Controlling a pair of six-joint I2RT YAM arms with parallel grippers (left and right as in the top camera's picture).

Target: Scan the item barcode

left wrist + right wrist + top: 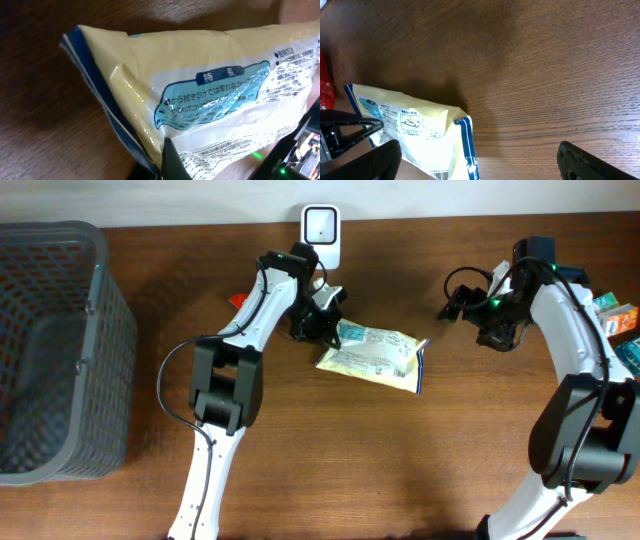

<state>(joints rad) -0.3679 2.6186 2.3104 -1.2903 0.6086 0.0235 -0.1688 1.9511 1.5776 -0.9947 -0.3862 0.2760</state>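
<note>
My left gripper should lift the packet (378,357) outward, turn it over and let it drop from above onto the tabletop before the white scanner, since the packet's text-covered back is facing up now.
A pale yellow packet (378,357) with blue edges and printed text is held just above the brown table, in front of the white scanner (321,228) at the back edge. My left gripper (327,323) is shut on the packet's left end. In the left wrist view the packet (200,95) fills the frame, with one black finger (171,161) pressed on it. My right gripper (468,304) hangs open to the right of the packet, apart from it. In the right wrist view the packet (415,127) lies at the lower left, and a strip of barcode (440,174) shows at its bottom edge.
A dark grey mesh basket (95,330) fills the left side of the table. Coloured boxes (618,314) stand at the right edge. A small red item (237,300) lies beside the left arm; in the right wrist view the red item (325,85) shows at the left border.
</note>
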